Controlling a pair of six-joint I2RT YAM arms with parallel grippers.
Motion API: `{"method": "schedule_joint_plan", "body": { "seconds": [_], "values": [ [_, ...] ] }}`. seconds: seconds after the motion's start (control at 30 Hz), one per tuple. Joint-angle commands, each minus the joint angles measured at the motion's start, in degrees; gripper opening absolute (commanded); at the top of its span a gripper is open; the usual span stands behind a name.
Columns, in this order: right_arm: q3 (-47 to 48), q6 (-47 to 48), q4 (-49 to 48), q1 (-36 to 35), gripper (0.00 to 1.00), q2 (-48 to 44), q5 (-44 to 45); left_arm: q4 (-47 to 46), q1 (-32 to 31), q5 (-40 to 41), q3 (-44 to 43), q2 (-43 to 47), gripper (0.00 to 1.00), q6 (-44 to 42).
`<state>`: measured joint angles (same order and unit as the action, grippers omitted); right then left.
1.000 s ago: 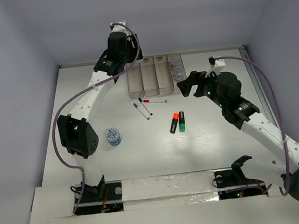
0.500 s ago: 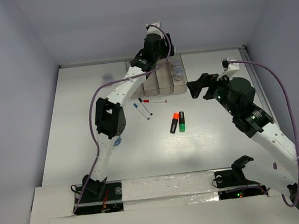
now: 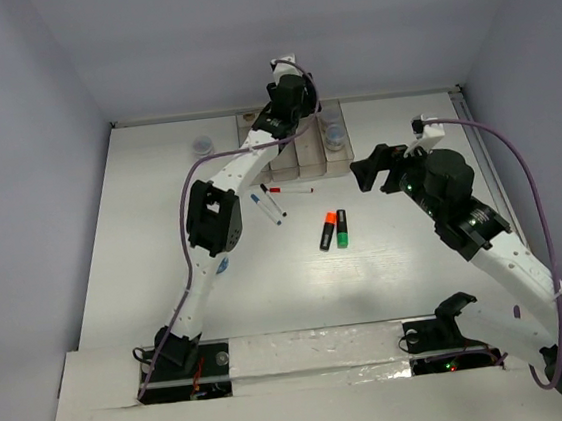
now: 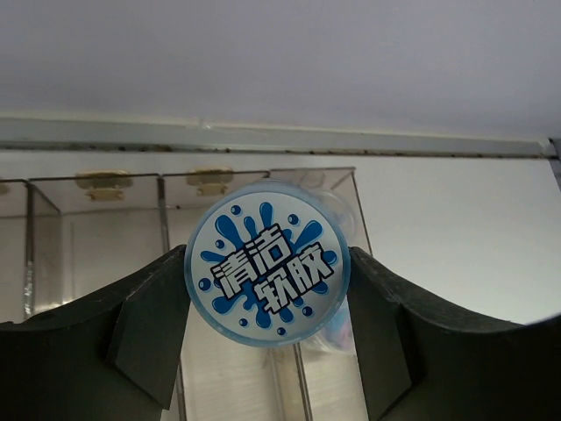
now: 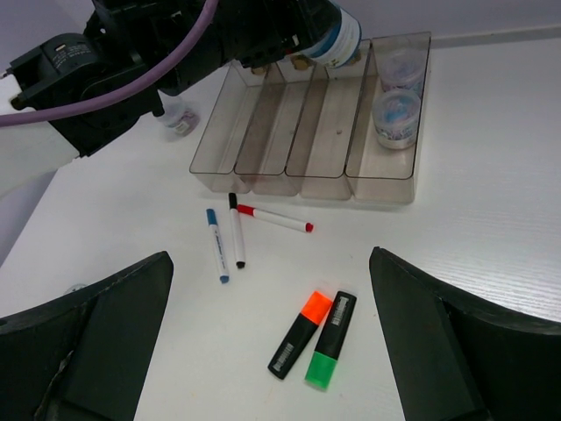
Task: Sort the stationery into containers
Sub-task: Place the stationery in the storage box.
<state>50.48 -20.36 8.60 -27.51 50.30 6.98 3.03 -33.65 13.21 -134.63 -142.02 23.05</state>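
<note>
I should next lower the round tub with my left gripper onto the far end of the tray's third section and release it there, since that end is below and that section is empty.
My left gripper (image 3: 293, 107) is shut on a round tub with a blue-white lid (image 4: 267, 261). It holds the tub (image 5: 338, 39) above the far end of the clear tray (image 5: 263, 132), about over the divider between the third and rightmost compartments. Two tubs (image 5: 395, 117) lie in the rightmost compartment. Red (image 5: 273, 218), black (image 5: 237, 232) and blue (image 5: 216, 246) pens lie in front of the tray. The orange (image 5: 300, 333) and green (image 5: 329, 340) highlighters lie side by side nearer. My right gripper (image 3: 375, 167) is open and empty, above the table right of the pens.
A loose tub (image 3: 201, 146) sits on the table left of the tray. Another tub (image 3: 224, 267) shows partly under the left arm's elbow (image 3: 211, 218). The left arm stretches across the pens' left side. White walls close the table at the back and sides.
The left arm has swung right, from the tray's left end to above its right half, with the tub held. The right gripper has shifted slightly right and to the front.
</note>
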Motion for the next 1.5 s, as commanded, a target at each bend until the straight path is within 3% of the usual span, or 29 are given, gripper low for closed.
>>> {"method": "schedule_joint_plan", "body": {
  "seconds": [0.0, 0.57, 0.73, 1.03, 1.33, 1.47],
  "values": [
    [-0.2, 0.6, -1.3, -0.5, 1.00, 0.0, -1.2, -6.0, 0.1, 4.5, -3.4, 0.4, 0.19, 0.2],
    [-0.3, 0.6, -1.1, -0.5, 1.00, 1.0, -3.1, -4.5, 0.1, 5.9, -2.0, -2.2, 0.21, -1.1],
    [-0.3, 0.5, -0.9, -0.5, 1.00, 1.3, -3.5, -4.4, 0.1, 6.1, -2.7, -3.0, 0.27, -1.5],
    [-0.1, 0.6, -0.8, -0.5, 1.00, 1.1, -3.4, -4.5, 0.1, 6.2, -2.7, -3.7, 0.47, -1.4],
    [0.2, 0.7, -0.4, -0.5, 1.00, 0.6, -3.6, -5.1, 0.1, 4.1, -2.7, -3.7, 0.88, -0.6],
    [0.3, 0.8, -0.4, -0.5, 1.00, 0.5, -4.0, -5.7, 0.1, 3.1, -2.7, -3.0, 0.95, -0.3]
  ]
}}
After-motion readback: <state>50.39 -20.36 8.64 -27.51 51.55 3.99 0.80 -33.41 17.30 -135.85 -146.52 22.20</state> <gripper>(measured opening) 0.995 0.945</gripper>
